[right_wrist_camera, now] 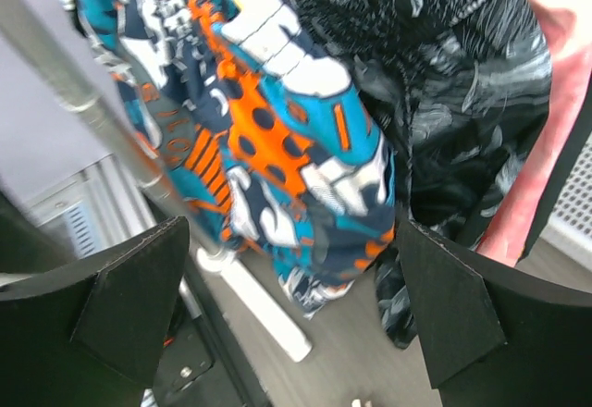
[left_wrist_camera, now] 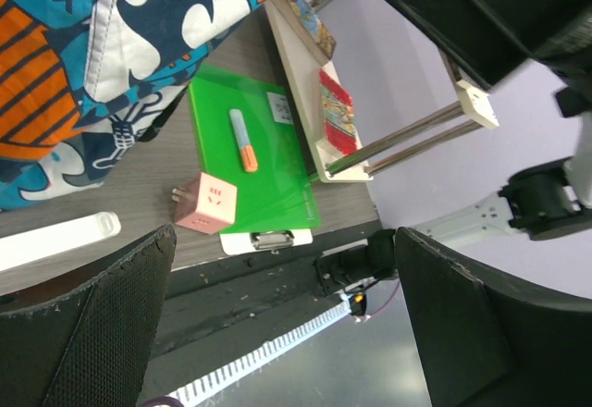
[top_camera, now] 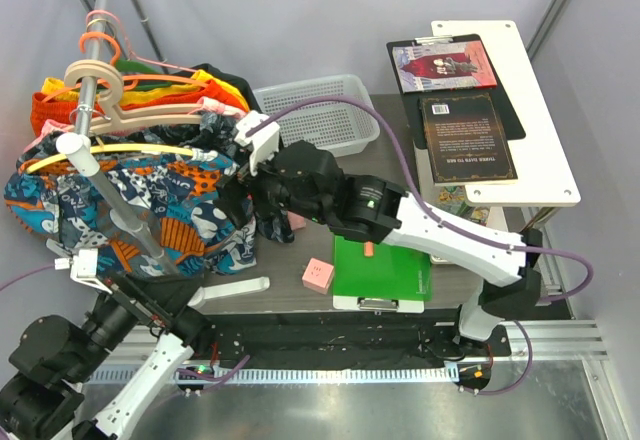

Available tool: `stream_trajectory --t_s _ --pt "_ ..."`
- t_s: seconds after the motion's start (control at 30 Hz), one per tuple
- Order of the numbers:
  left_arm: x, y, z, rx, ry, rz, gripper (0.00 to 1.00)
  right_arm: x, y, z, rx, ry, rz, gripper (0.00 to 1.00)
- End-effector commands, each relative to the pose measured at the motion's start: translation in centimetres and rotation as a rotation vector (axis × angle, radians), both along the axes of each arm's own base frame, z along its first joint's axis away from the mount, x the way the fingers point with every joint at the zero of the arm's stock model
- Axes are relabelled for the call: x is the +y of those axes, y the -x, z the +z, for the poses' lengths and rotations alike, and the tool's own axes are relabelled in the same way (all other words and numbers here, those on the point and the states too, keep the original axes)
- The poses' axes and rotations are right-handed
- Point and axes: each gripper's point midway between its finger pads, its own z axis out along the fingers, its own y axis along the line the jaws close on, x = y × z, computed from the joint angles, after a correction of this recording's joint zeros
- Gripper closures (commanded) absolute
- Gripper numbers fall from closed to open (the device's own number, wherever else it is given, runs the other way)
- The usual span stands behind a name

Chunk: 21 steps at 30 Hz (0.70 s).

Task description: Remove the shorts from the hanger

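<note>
Next, my right gripper should advance left in the top view and close, since the shorts' side fold hangs that way, lined up between the gripper's open fingers.
The printed shorts (top_camera: 130, 210) hang on the thin pale yellow hanger (top_camera: 110, 152) at the near end of the metal rack rail. My right gripper (top_camera: 245, 200) is at the shorts' right edge, next to the dark leaf-patterned garment. In the right wrist view its jaws (right_wrist_camera: 292, 231) are wide open, with the lower edge of the shorts (right_wrist_camera: 277, 148) hanging just ahead between the fingers, not gripped. My left gripper (top_camera: 180, 310) is raised near the table's front edge, in front of the shorts. It is open and empty (left_wrist_camera: 285, 240), and a corner of the shorts (left_wrist_camera: 92, 65) shows above it.
The rack pole (top_camera: 120, 210) and its white foot (top_camera: 235, 287) stand by the shorts. Beige and pink-orange hangers with orange garments (top_camera: 120, 95) hang behind. A pink cube (top_camera: 317, 274), a green clipboard (top_camera: 385, 265) with a marker, a white basket (top_camera: 320, 110) and a side shelf with books (top_camera: 540, 140) are to the right.
</note>
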Motion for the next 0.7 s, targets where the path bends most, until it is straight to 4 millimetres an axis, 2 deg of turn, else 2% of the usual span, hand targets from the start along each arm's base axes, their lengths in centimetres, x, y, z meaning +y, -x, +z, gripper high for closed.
stream_trajectory --t_s 0.0,0.17,0.27,0.4,0.43,0.5,0.53,0.57,0.6,0.67 --pt "0.2 1.5 2.2 -0.072 0.101 -0.032 0.00 0.7 -2.1 4.1 -0.123 -0.079 -0.074 0.00" --pt "2.3 1.6 0.6 -0.015 0.062 0.038 0.00 1.8 -3.8 4.3 -0.146 -0.106 -0.096 0.00" --pt "3.3 2.3 0.6 -0.013 0.097 0.047 0.00 3.3 -3.5 3.8 -0.180 -0.105 -0.005 0.03" --pt "4.4 3.2 0.6 -0.027 0.145 0.055 0.01 4.7 -2.5 3.3 -0.237 -0.093 0.098 0.14" --pt "4.4 3.2 0.5 -0.025 0.155 0.054 0.02 5.1 -2.1 2.9 -0.240 -0.093 0.134 0.22" --pt "4.1 3.3 0.2 -0.016 0.159 0.039 0.02 5.1 -2.7 3.1 -0.248 -0.111 0.146 0.27" --pt "3.9 3.3 0.1 -0.012 0.156 0.035 0.02 5.3 -2.8 3.0 -0.242 -0.119 0.162 0.35" --pt "3.6 3.1 -0.1 0.001 0.147 0.025 0.03 5.5 -2.7 2.7 -0.233 -0.123 0.189 0.38" --pt "3.5 3.1 -0.2 0.004 0.143 0.024 0.03 5.3 -3.5 2.7 -0.217 -0.130 0.182 0.40" --pt "3.5 3.0 -0.2 0.003 0.132 0.022 0.03 5.5 -3.2 2.4 -0.211 -0.142 0.237 0.44"
